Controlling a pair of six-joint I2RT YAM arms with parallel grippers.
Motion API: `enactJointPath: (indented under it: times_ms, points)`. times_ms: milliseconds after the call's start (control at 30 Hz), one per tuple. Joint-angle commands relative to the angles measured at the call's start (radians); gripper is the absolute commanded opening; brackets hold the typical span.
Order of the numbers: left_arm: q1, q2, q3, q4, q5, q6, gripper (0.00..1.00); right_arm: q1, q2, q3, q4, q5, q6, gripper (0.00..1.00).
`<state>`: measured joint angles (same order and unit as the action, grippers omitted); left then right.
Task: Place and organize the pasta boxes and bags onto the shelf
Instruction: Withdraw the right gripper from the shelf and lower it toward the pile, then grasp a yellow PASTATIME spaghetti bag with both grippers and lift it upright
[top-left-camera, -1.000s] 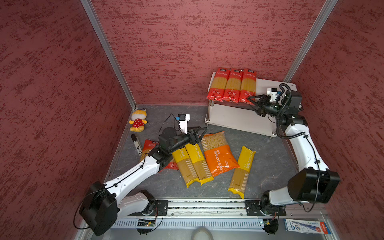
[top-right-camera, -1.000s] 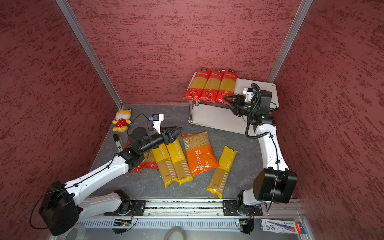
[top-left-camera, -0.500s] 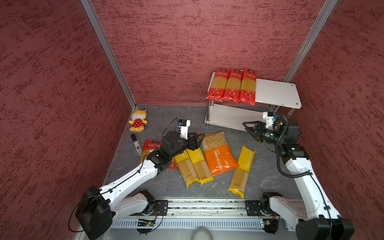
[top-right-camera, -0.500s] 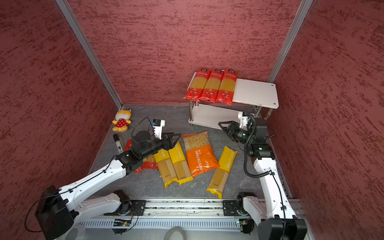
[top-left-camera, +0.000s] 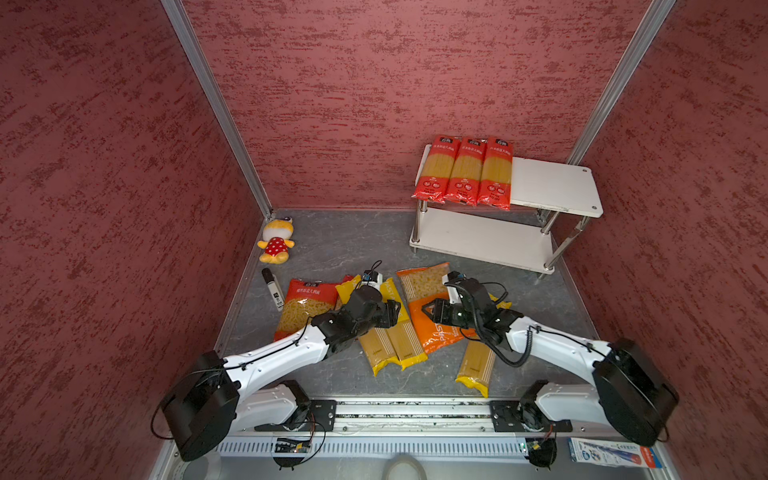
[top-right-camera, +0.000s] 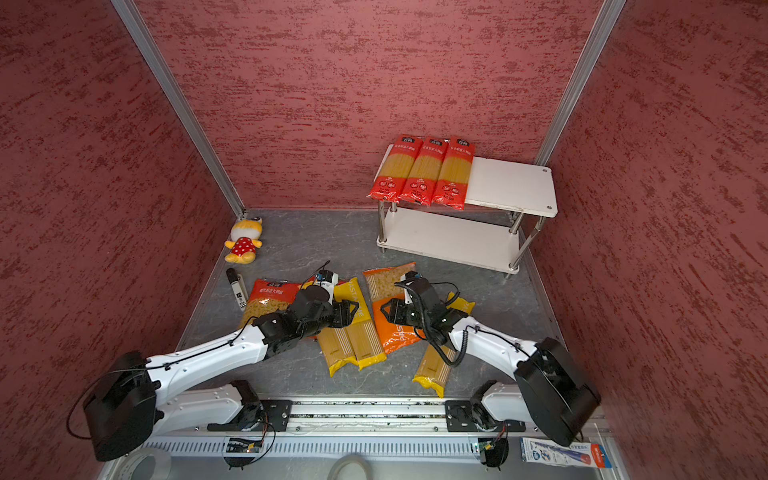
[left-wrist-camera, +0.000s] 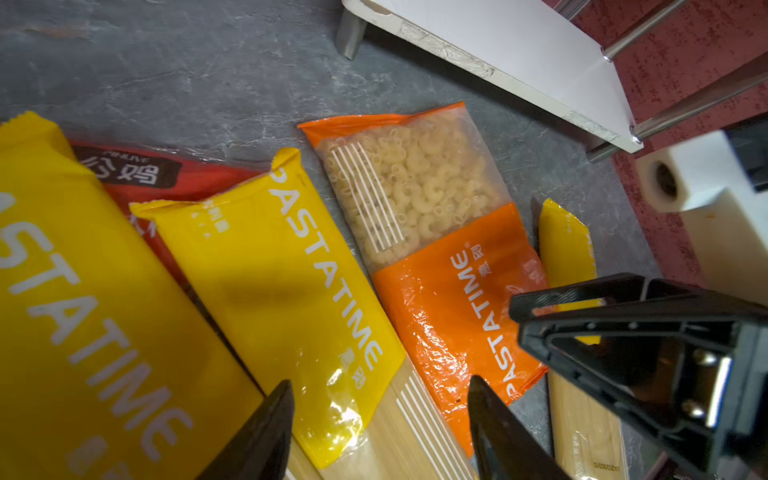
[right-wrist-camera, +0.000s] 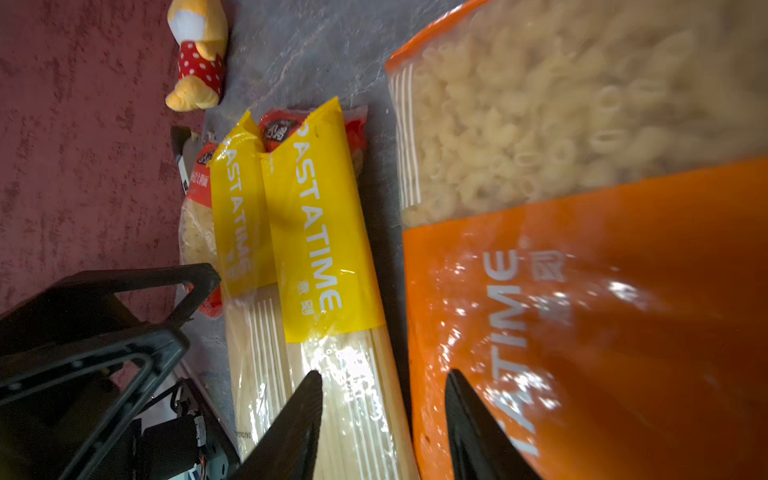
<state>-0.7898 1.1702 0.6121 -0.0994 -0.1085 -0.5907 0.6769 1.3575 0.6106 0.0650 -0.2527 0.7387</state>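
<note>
The inner yellow bag's edge (top-left-camera: 410, 321) (right-wrist-camera: 389, 374) beside the orange bag lies below my right gripper, toward my left gripper, so next my right gripper should lower sideways onto it and close.
Three long red spaghetti bags (top-left-camera: 464, 171) lie side by side on the left half of the shelf's (top-left-camera: 555, 187) top board. On the floor lie two yellow PASTATIME bags (top-left-camera: 395, 345), a wide orange bag (top-left-camera: 419, 282), a third yellow bag (top-left-camera: 478, 361) and a short red curly-pasta bag (top-left-camera: 303, 303). My left gripper (left-wrist-camera: 380, 380) hangs open over the inner yellow bag (left-wrist-camera: 291, 266), holding nothing. My right gripper (right-wrist-camera: 384, 372) is open too, straddling the seam between that yellow bag (right-wrist-camera: 324, 232) and the orange bag (right-wrist-camera: 602, 311). In both top views the two grippers (top-left-camera: 395, 309) (top-left-camera: 428, 309) face each other closely.
The shelf's lower board (top-left-camera: 478, 241) is bare. A yellow plush toy (top-left-camera: 274, 245) and a black marker (top-left-camera: 272, 284) lie by the left wall. A blue-white flat pack (top-left-camera: 611, 453) sits at the front right, past the rail. Red walls enclose the floor.
My right arm swung down from the shelf's top board to the floor, over the orange bag. My left gripper drew back and lower over the yellow bags.
</note>
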Motion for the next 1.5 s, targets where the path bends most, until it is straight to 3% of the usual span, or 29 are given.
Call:
enactJointPath:
  times_ms: [0,400,567,700,967,1067,1267,1467]
  points:
    - [0.031,-0.042,-0.026,-0.019,-0.010,-0.018,0.66,0.021,0.074,0.051,0.131,-0.043,-0.033,0.51]
    - [0.097,-0.098,-0.086,0.019,0.074,-0.051,0.65,0.001,0.354,0.212,0.058,-0.235,-0.170,0.61]
    - [0.095,-0.089,-0.095,0.048,0.083,-0.065,0.65,-0.004,0.431,0.236,0.113,-0.399,-0.221,0.60]
    - [0.095,-0.086,-0.092,0.062,0.091,-0.067,0.63,-0.005,0.438,0.222,0.176,-0.470,-0.267,0.52]
    - [0.105,-0.130,-0.073,0.049,0.090,-0.047,0.63,-0.021,0.349,0.156,0.304,-0.452,-0.223,0.16]
    - [0.130,-0.173,-0.064,0.043,0.119,-0.027,0.63,-0.033,0.303,0.105,0.407,-0.450,-0.172,0.08]
    - [0.206,-0.242,-0.033,0.053,0.242,-0.009,0.66,-0.052,0.174,0.073,0.472,-0.431,-0.131,0.00]
    - [0.300,-0.234,-0.029,0.172,0.412,-0.007,0.74,-0.080,-0.010,0.055,0.512,-0.329,-0.164,0.00]
